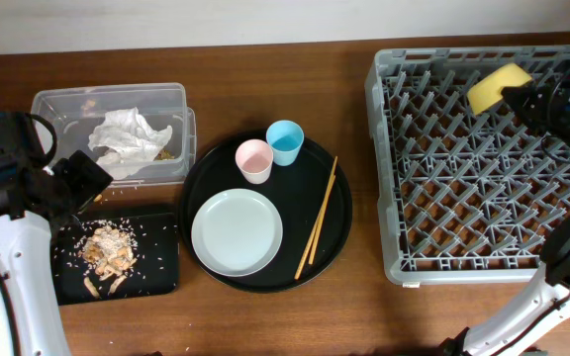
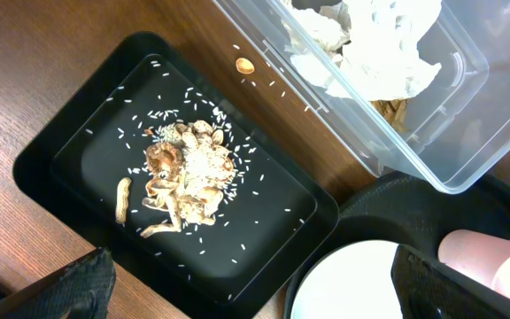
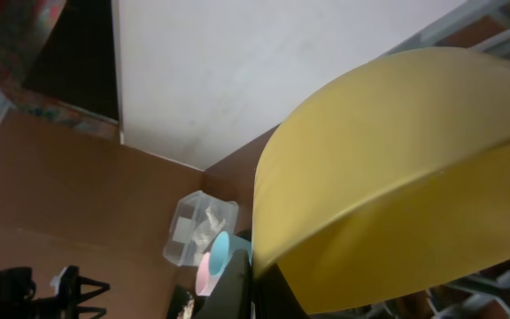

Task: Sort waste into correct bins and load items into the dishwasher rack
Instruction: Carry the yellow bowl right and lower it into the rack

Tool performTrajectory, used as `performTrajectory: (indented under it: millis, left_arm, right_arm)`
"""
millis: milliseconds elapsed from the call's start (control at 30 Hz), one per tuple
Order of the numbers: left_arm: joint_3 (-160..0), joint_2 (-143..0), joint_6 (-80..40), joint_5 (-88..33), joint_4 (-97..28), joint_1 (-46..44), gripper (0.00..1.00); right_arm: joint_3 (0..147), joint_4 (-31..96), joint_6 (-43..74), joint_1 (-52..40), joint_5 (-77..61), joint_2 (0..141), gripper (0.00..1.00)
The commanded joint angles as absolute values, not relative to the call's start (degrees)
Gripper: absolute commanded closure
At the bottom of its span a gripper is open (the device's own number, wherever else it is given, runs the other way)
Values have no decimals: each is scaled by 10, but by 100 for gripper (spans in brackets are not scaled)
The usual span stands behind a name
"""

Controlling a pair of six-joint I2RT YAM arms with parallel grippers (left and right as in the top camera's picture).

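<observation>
I will lower my right gripper slightly back over the rack's far wires and release the bowl's rim, as those pegs are empty under the tilted yellow bowl.
My right gripper (image 1: 524, 97) is shut on the rim of the yellow bowl (image 1: 496, 87), holding it tilted above the middle of the far side of the grey dishwasher rack (image 1: 385, 203). The bowl (image 3: 397, 177) fills the right wrist view, with the gripper (image 3: 259, 285) clamped on its edge. My left gripper (image 1: 79, 190) hangs open over the shallow black tray (image 1: 156, 279), which holds the food scraps (image 1: 107, 252). Nothing is between its fingers (image 2: 69, 288). The crumpled napkin (image 1: 125, 138) lies in the clear box (image 1: 57, 104). On the round black tray (image 1: 295, 193) are the plate (image 1: 237, 232), pink cup (image 1: 254, 160), blue cup (image 1: 285, 141) and chopsticks (image 1: 317, 218).
Rice grains are scattered round the scraps (image 2: 184, 177) on the black tray (image 2: 34, 159). One scrap lies on the table between the clear box and the black tray. The plate (image 2: 352, 283) and the pink cup (image 2: 494, 257) are on the round black tray, to the right of my left gripper.
</observation>
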State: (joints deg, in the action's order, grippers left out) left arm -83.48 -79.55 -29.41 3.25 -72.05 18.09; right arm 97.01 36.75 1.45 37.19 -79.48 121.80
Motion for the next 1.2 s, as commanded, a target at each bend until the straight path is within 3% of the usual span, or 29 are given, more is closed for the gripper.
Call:
performTrajectory:
  millis: [0,367,567,833,967,1000,1033,1067,1167]
  left_arm:
    - [-839,-788,-291,35,-721,184,1]
    - [-839,-788,-291,35,-721,184,1]
    - [-839,-788,-291,35,-721,184,1]
    - [-839,-788,-291,35,-721,184,1]
    - [-839,-788,-291,35,-721,184,1]
    - [-839,-788,-291,35,-721,184,1]
    - [-839,-788,-291,35,-721,184,1]
    - [-839,-788,-291,35,-721,184,1]
    - [-839,-788,-291,35,-721,184,1]
  right_arm:
    - [960,381,16,368,-790,1224,96]
    - [938,421,16,354,-777,1223,96]
    - [938,490,16,354,-592,1191,89]
    - [938,510,81,352,-546,1090,58]
    - [938,529,96,352,-526,1034,52]
    - [938,532,96,352,-514,1019,46]
    - [938,532,100,352,-502,1005,35]
    - [938,530,100,352,-491,993,31]
    - [938,512,100,352,-473,978,29]
